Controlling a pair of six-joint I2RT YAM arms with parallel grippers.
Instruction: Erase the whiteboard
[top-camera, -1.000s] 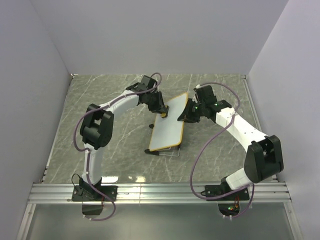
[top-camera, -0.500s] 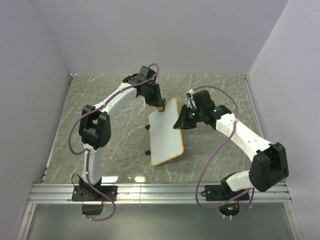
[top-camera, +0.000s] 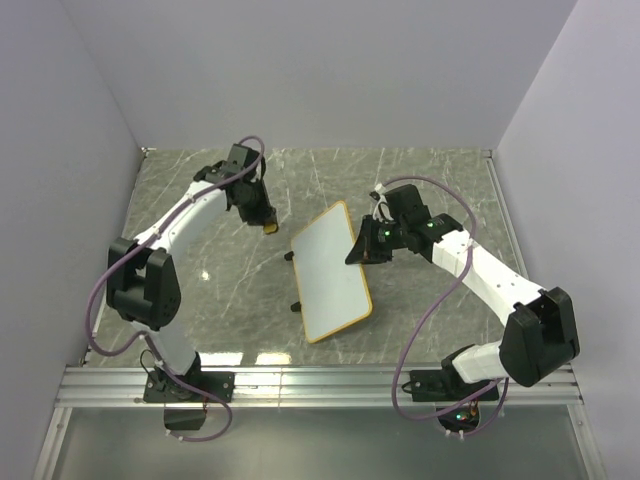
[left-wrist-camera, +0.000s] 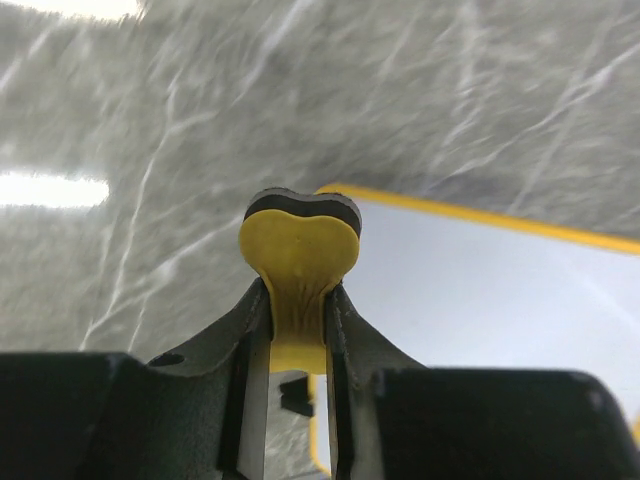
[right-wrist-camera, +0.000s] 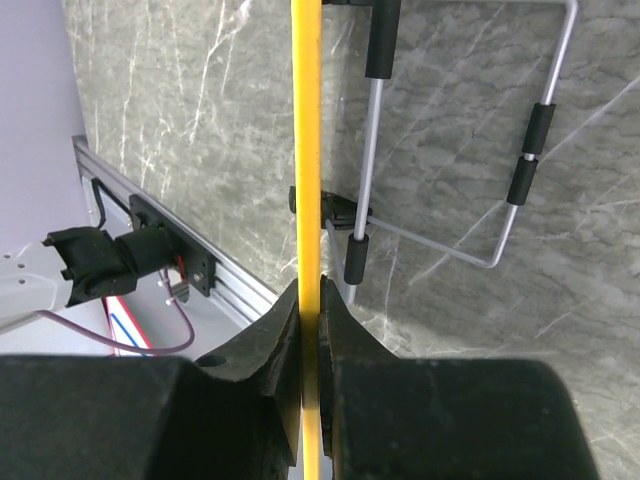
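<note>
The left gripper should next pull back, move down and let go of the eraser on clear marble (top-camera: 255, 283) beside the unmarked whiteboard.
The whiteboard (top-camera: 330, 270) is a small white board with a tan-orange frame. It stands tilted near the middle of the table and its face shows no marks. My right gripper (top-camera: 357, 250) is shut on its right edge; in the right wrist view the frame edge (right-wrist-camera: 306, 150) runs up between my jaws. My left gripper (top-camera: 268, 224) is shut on the yellow bone-shaped eraser (left-wrist-camera: 299, 250) and is off the board, to its upper left. The board's corner (left-wrist-camera: 480, 290) shows behind the eraser in the left wrist view.
The board's wire stand with black feet (right-wrist-camera: 520, 150) shows behind it in the right wrist view. The table is grey marble (top-camera: 430, 190) with white walls around it. An aluminium rail (top-camera: 320, 385) runs along the near edge.
My left gripper has lifted off the board's top edge and swung left with the eraser. The right gripper has turned the board, its top shifting left and its lower end right.
</note>
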